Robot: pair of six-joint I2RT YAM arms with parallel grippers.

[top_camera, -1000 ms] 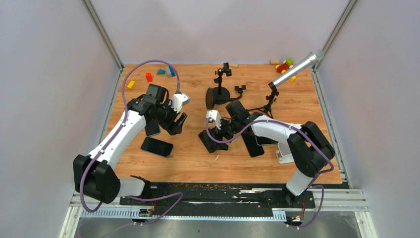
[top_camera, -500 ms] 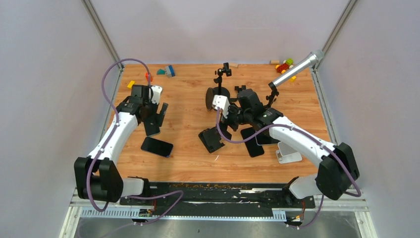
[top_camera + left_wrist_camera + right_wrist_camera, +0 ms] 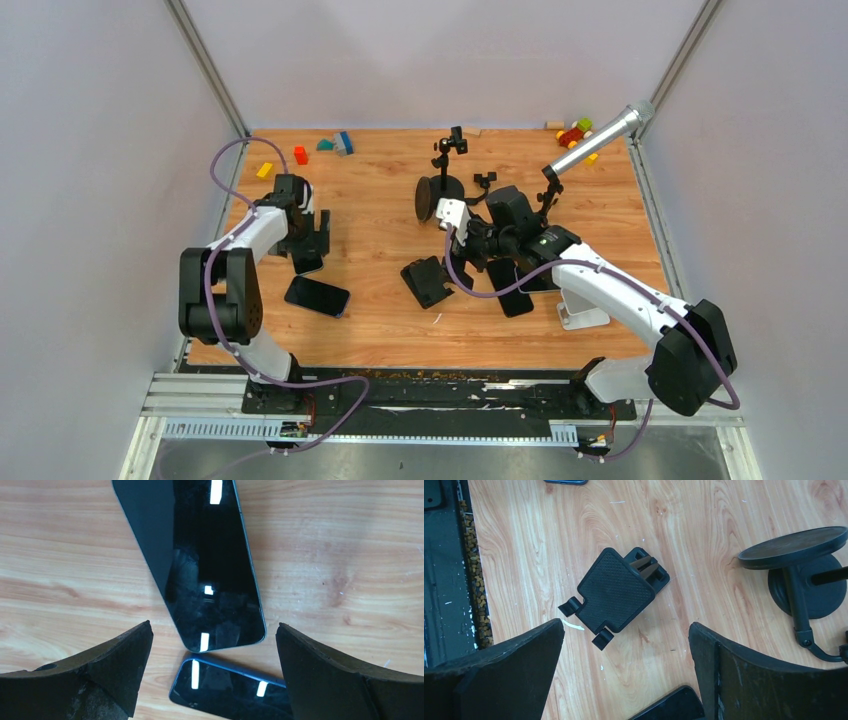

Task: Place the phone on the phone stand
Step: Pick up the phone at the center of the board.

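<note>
The left gripper will next move outward along the dark phone (image 3: 306, 258) (image 3: 202, 565) and turn to line up with the phone's long edges, because the phone lies slanted between the gripper's fingers.
A black phone stand (image 3: 428, 281) lies on the wooden table, in the right wrist view (image 3: 616, 590) just ahead of my fingers. My right gripper (image 3: 460, 262) (image 3: 626, 627) is open and empty above the table beside it. A dark phone (image 3: 308, 262) lies at the left, with a blue-edged phone (image 3: 317, 296) just nearer. My left gripper (image 3: 316, 238) (image 3: 214, 630) is open and empty, hovering over the near end of the dark phone (image 3: 200, 565); the blue-edged phone (image 3: 230, 692) shows below it.
Two more dark phones (image 3: 510, 290) (image 3: 540, 280) lie under the right arm; one corner shows in the right wrist view (image 3: 674, 705). A round-base holder (image 3: 440, 190) (image 3: 799, 580), a silver microphone (image 3: 598, 140), a white block (image 3: 580, 315) and coloured toy bricks (image 3: 300, 155) stand around.
My left gripper has moved left and now hangs over the dark phone. My right gripper has risen almost straight up from the phone stand. The stand and phones have not moved.
</note>
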